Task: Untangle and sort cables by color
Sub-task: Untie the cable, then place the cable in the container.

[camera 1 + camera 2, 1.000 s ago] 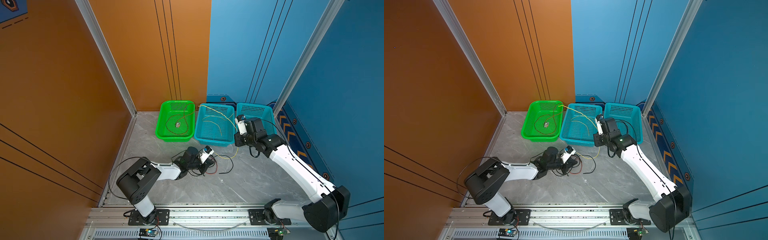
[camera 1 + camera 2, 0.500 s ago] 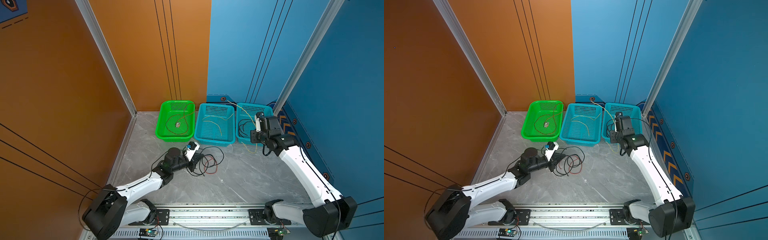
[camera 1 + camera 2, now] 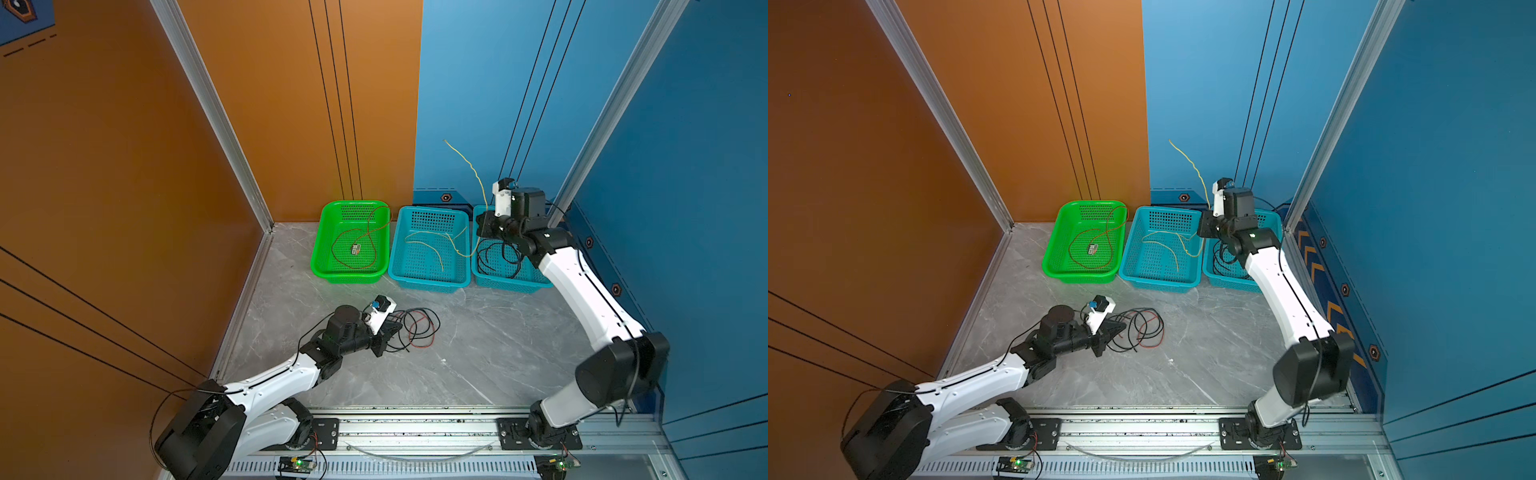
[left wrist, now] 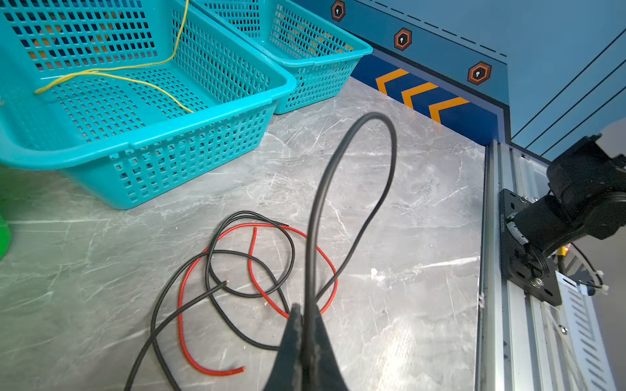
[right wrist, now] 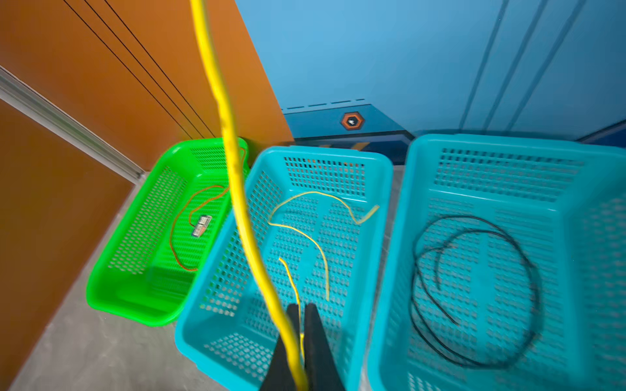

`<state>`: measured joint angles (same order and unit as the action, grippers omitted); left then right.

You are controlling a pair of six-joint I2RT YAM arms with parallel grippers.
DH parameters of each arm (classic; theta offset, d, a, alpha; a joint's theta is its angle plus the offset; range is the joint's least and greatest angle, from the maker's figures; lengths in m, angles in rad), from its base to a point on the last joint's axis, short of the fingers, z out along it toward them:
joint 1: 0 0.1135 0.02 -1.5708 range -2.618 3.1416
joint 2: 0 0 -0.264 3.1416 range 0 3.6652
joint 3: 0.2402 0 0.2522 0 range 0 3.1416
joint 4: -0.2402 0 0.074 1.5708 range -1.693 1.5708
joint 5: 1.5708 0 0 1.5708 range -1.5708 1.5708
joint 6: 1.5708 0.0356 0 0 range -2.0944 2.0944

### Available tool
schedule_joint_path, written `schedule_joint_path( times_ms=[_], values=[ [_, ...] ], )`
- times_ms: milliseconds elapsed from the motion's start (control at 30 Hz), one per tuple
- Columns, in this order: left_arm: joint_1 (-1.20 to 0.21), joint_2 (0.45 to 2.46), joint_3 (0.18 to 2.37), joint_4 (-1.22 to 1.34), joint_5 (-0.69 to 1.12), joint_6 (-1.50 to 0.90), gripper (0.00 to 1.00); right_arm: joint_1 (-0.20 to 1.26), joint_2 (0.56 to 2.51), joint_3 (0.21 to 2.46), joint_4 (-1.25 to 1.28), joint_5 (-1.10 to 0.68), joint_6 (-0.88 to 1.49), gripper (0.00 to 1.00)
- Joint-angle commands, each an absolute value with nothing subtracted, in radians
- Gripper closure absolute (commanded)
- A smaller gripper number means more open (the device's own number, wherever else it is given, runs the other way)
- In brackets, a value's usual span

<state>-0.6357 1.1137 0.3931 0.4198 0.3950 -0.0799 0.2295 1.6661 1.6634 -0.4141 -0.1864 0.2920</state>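
My right gripper moves over the bottom of the middle teal basket point(image 3: 439, 252) point(image 5: 309, 260) and down inside next, then releases the held yellow cable, because yellow cable already lies in there.
On the floor lies a tangle of red and black cables point(image 3: 417, 332) point(image 3: 1144, 328). My left gripper point(image 3: 390, 328) point(image 4: 305, 309) sits at its left edge, shut on a black cable point(image 4: 372, 116) that arches up in a loop. My right gripper point(image 3: 484, 227) point(image 5: 302, 306) hovers over the gap between the two teal baskets, shut on a yellow cable point(image 3: 473, 170) point(image 5: 233, 162). This cable's free end sticks high up against the blue wall, and its other part trails into the middle basket.
Three baskets stand in a row at the back. The green basket point(image 3: 324, 249) holds a red cable point(image 3: 353, 266). The middle teal basket point(image 3: 430, 284) holds yellow cable point(image 3: 432, 249). The right teal basket point(image 3: 511, 286) holds black cables point(image 3: 494, 257). Walls close in behind and beside them.
My right gripper moved from the middle basket's front towards the right basket and rose, and the yellow cable now stands upright. My left arm stretched out lower, its gripper still at the tangle.
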Motion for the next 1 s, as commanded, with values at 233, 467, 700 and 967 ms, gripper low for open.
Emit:
schedule_joint_path(
  times_ms=[233,467,700,967],
  values=[
    [-0.652,1.092,0.378,0.417,0.378,-0.097,1.00,0.273,2.162,2.000,-0.341,-0.364,0.495,1.00],
    [-0.646,1.077,0.376,0.409,0.379,-0.094,1.00,0.284,2.262,1.983,-0.387,-0.342,0.533,1.00],
    [-0.637,1.108,0.395,0.403,0.394,-0.084,1.00,0.283,2.214,1.889,-0.421,-0.251,0.515,0.90],
    [-0.638,1.134,0.415,0.405,0.402,-0.088,1.00,0.317,2.095,1.844,-0.480,-0.061,0.425,0.55]
  ],
)
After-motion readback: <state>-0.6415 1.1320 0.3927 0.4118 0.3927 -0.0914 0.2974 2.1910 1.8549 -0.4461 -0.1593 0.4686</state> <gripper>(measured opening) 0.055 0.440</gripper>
